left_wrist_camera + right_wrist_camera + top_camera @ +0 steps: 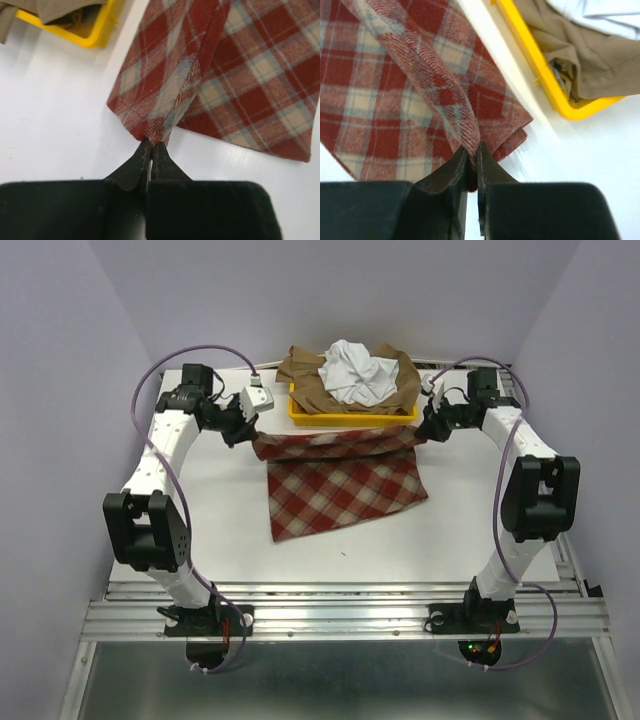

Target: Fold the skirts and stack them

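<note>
The cloth's lifted corner goes back and down beside the cloth's flat near corner (420,488) (375,167) next, drawn and then released by my right gripper.
The red-and-beige checked cloth (340,485) lies on the white table with its far edge lifted and stretched between both grippers. My left gripper (250,432) is shut on the cloth's far left corner (152,132). My right gripper (428,430) is shut on its far right corner (472,145). The plain white skirt (355,372) sits crumpled on top of the tan-brown skirt (310,380), both in the yellow tray (350,418) just behind the checked cloth. The tan-brown skirt (585,55) spills over the tray's rim.
The yellow tray's corner (92,37) is close to the left gripper, and its rim (540,65) close to the right one. Lilac walls enclose the table on three sides. An aluminium rail (340,615) runs along the near edge.
</note>
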